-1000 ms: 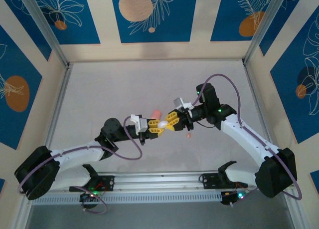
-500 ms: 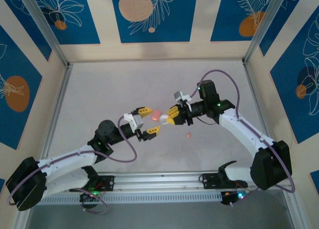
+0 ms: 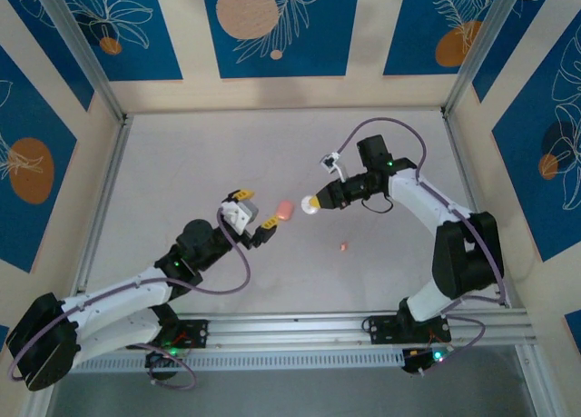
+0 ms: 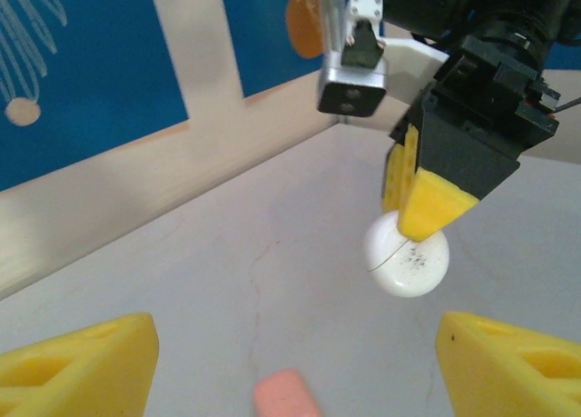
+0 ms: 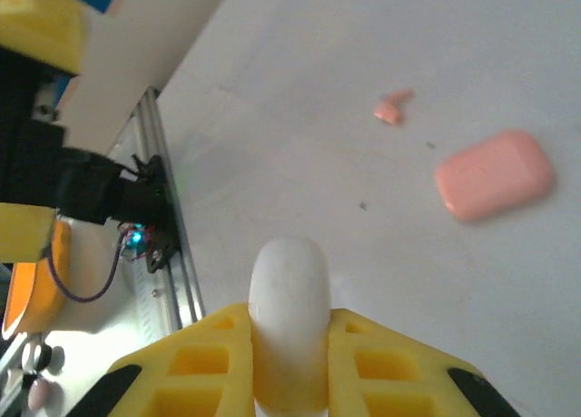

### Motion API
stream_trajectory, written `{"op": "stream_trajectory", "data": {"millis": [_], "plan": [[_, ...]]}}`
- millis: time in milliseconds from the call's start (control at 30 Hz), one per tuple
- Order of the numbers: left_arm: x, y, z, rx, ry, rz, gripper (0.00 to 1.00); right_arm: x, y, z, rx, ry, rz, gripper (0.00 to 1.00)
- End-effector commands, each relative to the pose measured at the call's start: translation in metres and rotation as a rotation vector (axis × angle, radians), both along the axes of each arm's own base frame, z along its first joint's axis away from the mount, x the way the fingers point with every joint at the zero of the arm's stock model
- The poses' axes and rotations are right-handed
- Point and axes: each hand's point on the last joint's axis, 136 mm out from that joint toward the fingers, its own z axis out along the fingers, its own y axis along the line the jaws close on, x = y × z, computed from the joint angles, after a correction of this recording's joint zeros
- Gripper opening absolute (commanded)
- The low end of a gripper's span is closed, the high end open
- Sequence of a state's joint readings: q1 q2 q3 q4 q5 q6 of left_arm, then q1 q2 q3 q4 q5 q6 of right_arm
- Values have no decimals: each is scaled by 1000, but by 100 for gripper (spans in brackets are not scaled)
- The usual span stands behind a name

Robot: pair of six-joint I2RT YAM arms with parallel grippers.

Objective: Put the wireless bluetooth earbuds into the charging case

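The bare tabletop is below my right gripper, so that gripper will next pull the white disc (image 5: 289, 317) away from the nearby case, lower it onto the bare tabletop and let go of it.
The salmon-pink charging case (image 3: 285, 210) lies closed and flat on the table; it also shows in the left wrist view (image 4: 286, 397) and the right wrist view (image 5: 495, 174). One tiny pink earbud (image 3: 343, 247) lies loose on the table nearer the arms, and the right wrist camera catches it too (image 5: 390, 110). My left gripper (image 3: 257, 210) stands open just left of the case, holding nothing (image 4: 292, 367). My right gripper (image 3: 315, 202) hangs above the table right of the case, shut on a white round disc (image 5: 289, 317), which the left wrist view shows face-on (image 4: 407, 258).
Patterned blue and cream walls (image 3: 272, 26) enclose the table on three sides. An aluminium rail (image 3: 300, 331) with the arm bases runs along the near edge. Bare grey tabletop (image 3: 200, 153) lies around the case and earbud.
My left gripper has opened, let go of the white disc and drawn back to the left. My right gripper has carried the disc down and toward the back.
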State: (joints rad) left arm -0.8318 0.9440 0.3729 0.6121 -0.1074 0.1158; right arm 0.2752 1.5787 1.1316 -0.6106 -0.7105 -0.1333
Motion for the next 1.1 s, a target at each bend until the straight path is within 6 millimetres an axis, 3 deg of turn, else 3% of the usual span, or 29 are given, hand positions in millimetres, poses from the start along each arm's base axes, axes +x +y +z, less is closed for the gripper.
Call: {"op": "stream_trajectory", "data": {"millis": [0,367,667,900,1067], "plan": [[9,11,-9,49,0,86,79,15,-14,-11,-45,145,-92,10],[29,-2,-24,160,137,121,80,62,-43,-59,-185,300,-191,11],[45,-9,-24,248,289,171,81,71,-54,-87,-283,407,-180,11],[57,-20,-38,298,449,164,80,72,-58,-108,-325,462,-176,11],[63,-31,-54,300,586,142,73,74,-62,-118,-345,466,-169,12]]}}
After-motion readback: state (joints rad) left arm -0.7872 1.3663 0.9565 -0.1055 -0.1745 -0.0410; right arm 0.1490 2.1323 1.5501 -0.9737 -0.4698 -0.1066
